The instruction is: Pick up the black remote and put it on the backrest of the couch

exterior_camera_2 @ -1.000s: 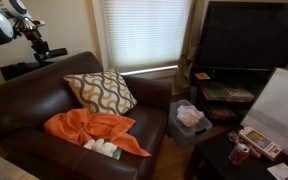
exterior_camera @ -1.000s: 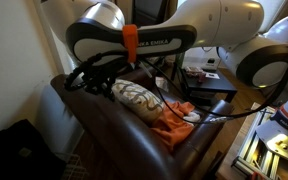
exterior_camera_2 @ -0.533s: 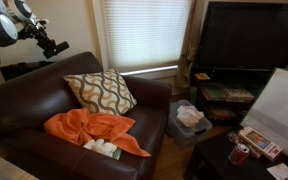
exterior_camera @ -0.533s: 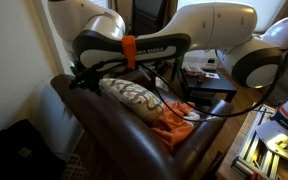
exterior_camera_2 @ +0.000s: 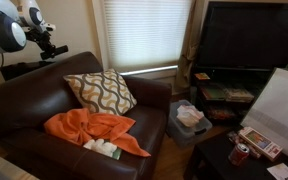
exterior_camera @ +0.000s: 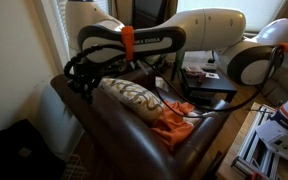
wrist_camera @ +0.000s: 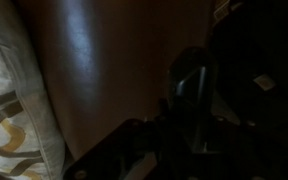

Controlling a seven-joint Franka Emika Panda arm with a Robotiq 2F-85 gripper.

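I will move my gripper toward the cushion, over the brown leather top (wrist_camera: 134, 85), and lower it to release, because the black remote (wrist_camera: 188, 78) is out by the backrest's rear edge.
My gripper (exterior_camera_2: 52, 47) hovers just above the left end of the glossy brown couch's backrest (exterior_camera_2: 34, 84). It also shows by the backrest's top edge (exterior_camera: 112, 114) in an exterior view (exterior_camera: 76, 70). In the dim wrist view the dark fingers (wrist_camera: 189, 105) appear shut on a slim glossy dark oblong, the black remote (wrist_camera: 188, 78). Brown leather lies behind it. The grip itself is hard to make out.
A patterned cushion (exterior_camera_2: 99, 92) leans on the backrest and an orange blanket (exterior_camera_2: 94, 130) lies on the seat. A dark flat object (exterior_camera_2: 24, 70) sits behind the backrest below the gripper. Window blinds (exterior_camera_2: 144, 35) and a TV (exterior_camera_2: 249, 35) stand behind.
The arm has swung toward the couch's end. The gripper has shifted slightly down and along the backrest, and its grip has not visibly changed.
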